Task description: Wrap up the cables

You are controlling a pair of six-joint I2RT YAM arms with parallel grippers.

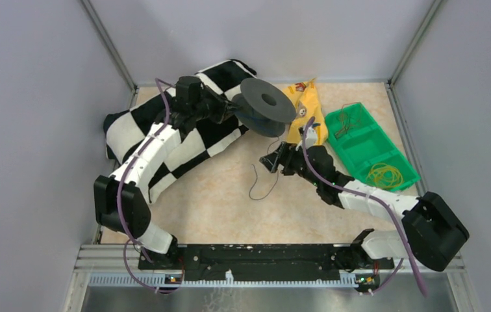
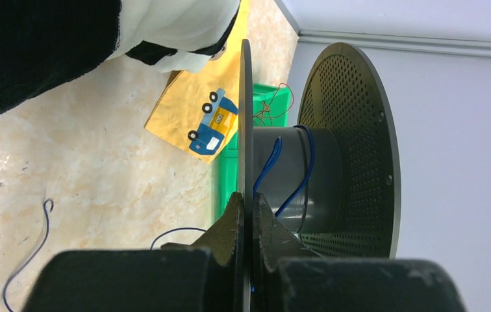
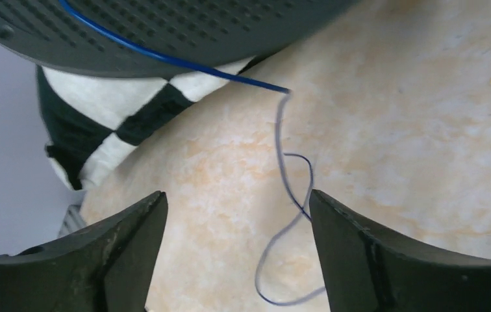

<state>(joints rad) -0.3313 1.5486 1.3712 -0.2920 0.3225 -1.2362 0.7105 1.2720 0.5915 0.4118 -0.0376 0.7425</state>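
My right gripper lowers its open fingers next around the blue cable's hanging part point(image 1: 272, 143) point(image 3: 282, 164), where it drops clear of the spool. It then closes, since the hanging part runs below.
My left gripper point(image 1: 235, 107) is shut on the near flange of a dark grey spool point(image 1: 267, 103) and holds it above the table. In the left wrist view the fingers point(image 2: 248, 214) pinch the thin flange point(image 2: 245, 117), and a blue cable point(image 2: 304, 169) runs around the spool's core. The cable's free end hangs off the spool and lies in loose loops on the table point(image 1: 264, 182). My right gripper point(image 1: 270, 161) is open and empty just above those loops; the cable point(image 3: 288, 195) shows between its fingers, untouched.
A black-and-white checkered cloth point(image 1: 165, 136) lies at the back left under my left arm. A yellow bag point(image 1: 308, 104) lies behind the spool. A green tray point(image 1: 367, 146) at the right holds thin wires and yellow bands.
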